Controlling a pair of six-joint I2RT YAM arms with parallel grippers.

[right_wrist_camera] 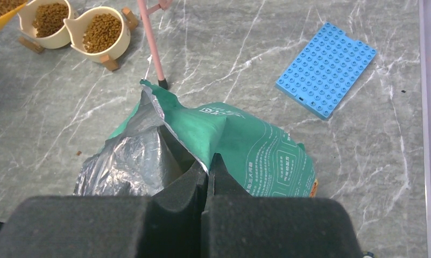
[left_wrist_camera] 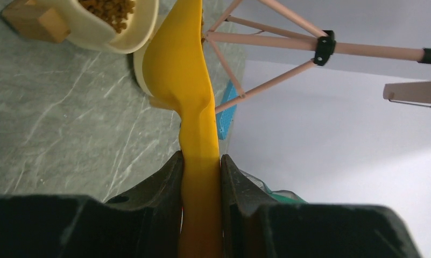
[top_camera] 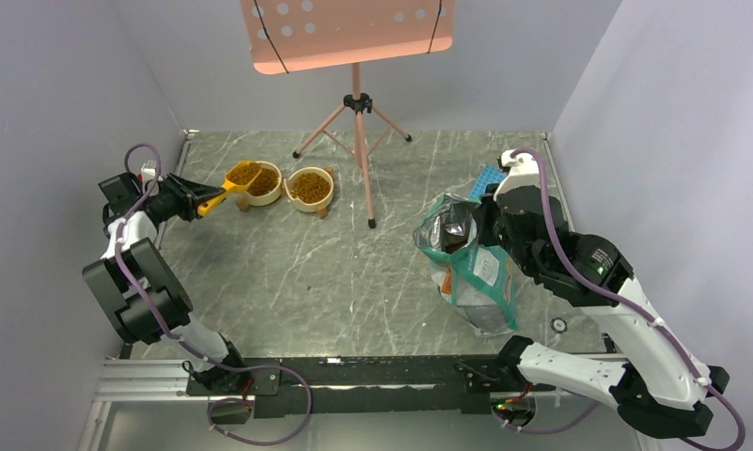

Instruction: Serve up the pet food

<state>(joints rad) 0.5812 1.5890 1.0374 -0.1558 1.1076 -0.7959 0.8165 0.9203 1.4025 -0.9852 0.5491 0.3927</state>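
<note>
I will next tip the scoop (top_camera: 239,175) over the nearest bowl with my left gripper, then move back and down to release the handle, as bare tabletop lies below, nearer my base.
Pet food, small brown kibble (top_camera: 308,185), fills two cream bowls, the left bowl (top_camera: 265,200) and the right bowl (top_camera: 312,205). More kibble lies in the yellow scoop (top_camera: 239,175), which hovers at the left bowl's far-left rim. My left gripper (left_wrist_camera: 200,161) is shut on the scoop's handle (left_wrist_camera: 199,134). The teal bag (right_wrist_camera: 245,142) stands open at the right, its silver lining showing. My right gripper (right_wrist_camera: 207,164) is shut on the bag's top edge, holding the mouth up.
A pink music stand (top_camera: 358,103) stands behind the bowls, one tripod foot (right_wrist_camera: 162,82) close to the bag's mouth. A blue studded plate (right_wrist_camera: 326,67) lies flat beyond the bag. Grey walls close in both sides.
</note>
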